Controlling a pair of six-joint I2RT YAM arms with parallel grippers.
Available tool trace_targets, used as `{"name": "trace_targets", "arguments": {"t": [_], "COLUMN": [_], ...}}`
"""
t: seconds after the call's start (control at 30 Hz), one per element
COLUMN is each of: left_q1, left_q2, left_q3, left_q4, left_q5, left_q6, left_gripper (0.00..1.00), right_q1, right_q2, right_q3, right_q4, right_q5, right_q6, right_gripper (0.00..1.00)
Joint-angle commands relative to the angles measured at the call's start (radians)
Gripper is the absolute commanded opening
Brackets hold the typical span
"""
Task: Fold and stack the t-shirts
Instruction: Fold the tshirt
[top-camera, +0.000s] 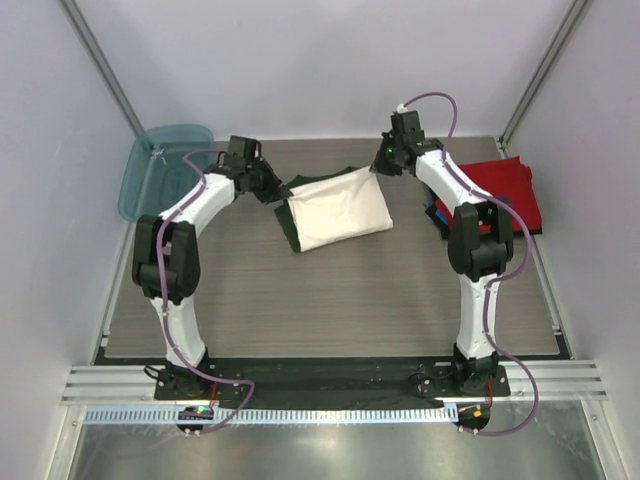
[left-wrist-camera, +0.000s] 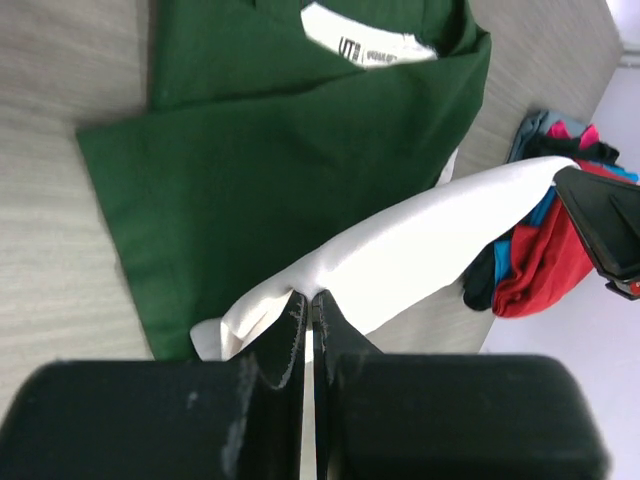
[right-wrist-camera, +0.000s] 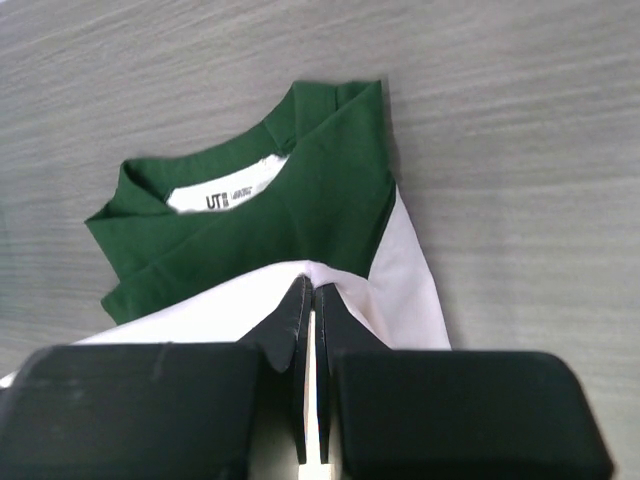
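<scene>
My right gripper carries the corner of the t-shirt's raised white hem outward and down next, over the bare green shoulder by the collar.
A white t-shirt with dark green sleeves (top-camera: 338, 208) lies partly folded at the back middle of the table. Its white body is lifted over the green part (left-wrist-camera: 270, 170). My left gripper (top-camera: 283, 190) is shut on the white edge at the shirt's left end (left-wrist-camera: 308, 297). At the right end, near the collar (right-wrist-camera: 230, 195), my right gripper (top-camera: 380, 165) is shut on the same white edge (right-wrist-camera: 312, 285). The cloth stretches taut between the two. A pile of folded t-shirts, red on top (top-camera: 500, 190), sits at the back right, with red, blue and dark layers (left-wrist-camera: 540, 260) showing.
A teal plastic tub (top-camera: 160, 165) stands at the back left corner. The grey wood-grain table (top-camera: 330, 300) spreads out in front of the shirt. White walls close in the back and both sides.
</scene>
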Motion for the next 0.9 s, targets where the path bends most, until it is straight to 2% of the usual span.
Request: {"name": "trace_targets", "arguments": {"t": [0.0, 0.5, 0.63, 0.67, 0.7, 0.73, 0.77, 0.83, 0.87], "left_q1": [0.025, 0.076, 0.082, 0.086, 0.086, 0.086, 0.085, 0.088, 0.088], "left_q2": [0.058, 0.207, 0.273, 0.295, 0.324, 0.332, 0.335, 0.326, 0.316], "left_q3": [0.073, 0.228, 0.311, 0.332, 0.354, 0.378, 0.386, 0.394, 0.394], "left_q4": [0.018, 0.013, 0.015, 0.015, 0.013, 0.012, 0.016, 0.015, 0.015], "left_q5": [0.019, 0.009, 0.006, 0.016, 0.019, -0.011, -0.029, -0.069, -0.073], "left_q6": [0.016, -0.003, 0.005, 0.008, 0.017, 0.035, 0.048, 0.065, 0.09], "left_gripper": [0.0, 0.0, 0.01, 0.19, 0.36, 0.49, 0.61, 0.74, 0.77], "right_q1": [-0.024, -0.052, -0.058, -0.058, -0.058, -0.059, -0.058, -0.058, -0.058], "right_q2": [0.041, 0.225, 0.262, 0.277, 0.286, 0.297, 0.302, 0.279, 0.254], "right_q3": [0.092, 0.248, 0.264, 0.267, 0.285, 0.297, 0.319, 0.302, 0.258], "right_q4": [0.061, 0.182, 0.234, 0.248, 0.262, 0.264, 0.255, 0.253, 0.253], "right_q5": [-0.012, -0.122, -0.13, -0.136, -0.136, -0.148, -0.153, -0.138, -0.129], "right_q6": [-0.002, 0.027, 0.056, 0.057, 0.063, 0.063, 0.061, 0.038, 0.026], "right_gripper": [0.01, 0.01, 0.05, 0.29, 0.46, 0.56, 0.78, 0.81, 0.82]}}
